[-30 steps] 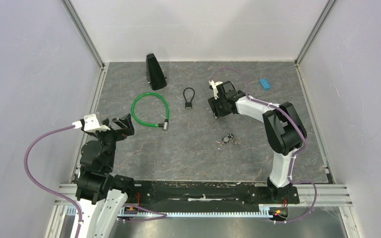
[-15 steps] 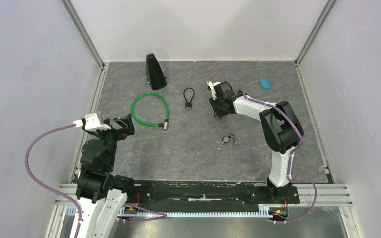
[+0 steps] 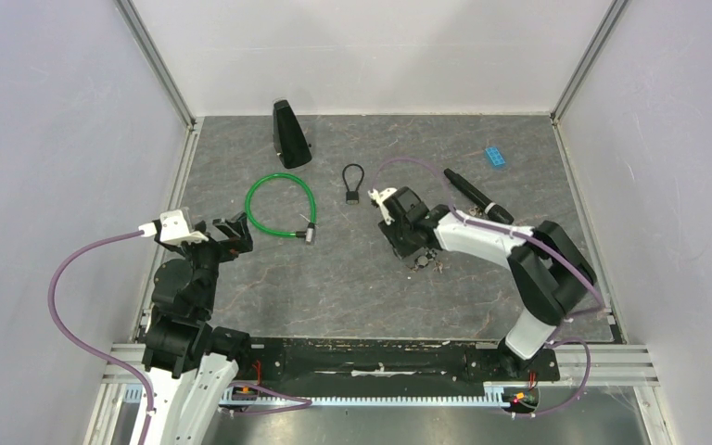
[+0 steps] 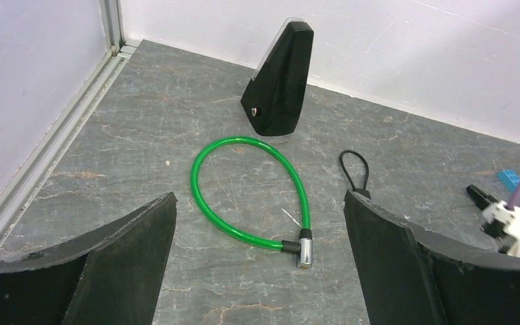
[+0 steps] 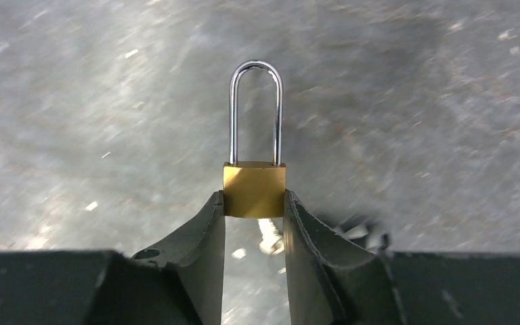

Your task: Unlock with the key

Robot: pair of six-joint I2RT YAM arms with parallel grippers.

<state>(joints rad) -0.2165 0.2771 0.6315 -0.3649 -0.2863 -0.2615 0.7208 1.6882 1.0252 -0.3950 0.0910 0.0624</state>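
Observation:
I next need my right gripper back and left in the top view, then down onto bare grey table (image 3: 364,266), clear of the keys.
My right gripper (image 3: 406,243) is shut on a brass padlock (image 5: 254,189), pinching its body between both fingertips; the silver shackle points away and looks closed. The padlock itself is hidden under the gripper in the top view. A bunch of keys (image 3: 427,262) lies on the grey table just right of and near that gripper; in the right wrist view the keys (image 5: 271,238) show blurred beneath the fingers. My left gripper (image 3: 232,232) is open and empty at the left, its jaws wide apart in the left wrist view (image 4: 257,227).
A green cable lock (image 3: 281,206) lies ahead of the left gripper, also in the left wrist view (image 4: 244,196). A black wedge (image 3: 288,135), a small black loop lock (image 3: 352,183), a black microphone (image 3: 471,195) and a blue brick (image 3: 494,156) lie toward the back.
My right gripper has swung from the back toward the near left with the padlock, ending beside the keys. The black microphone it covered now shows. The left arm has not moved.

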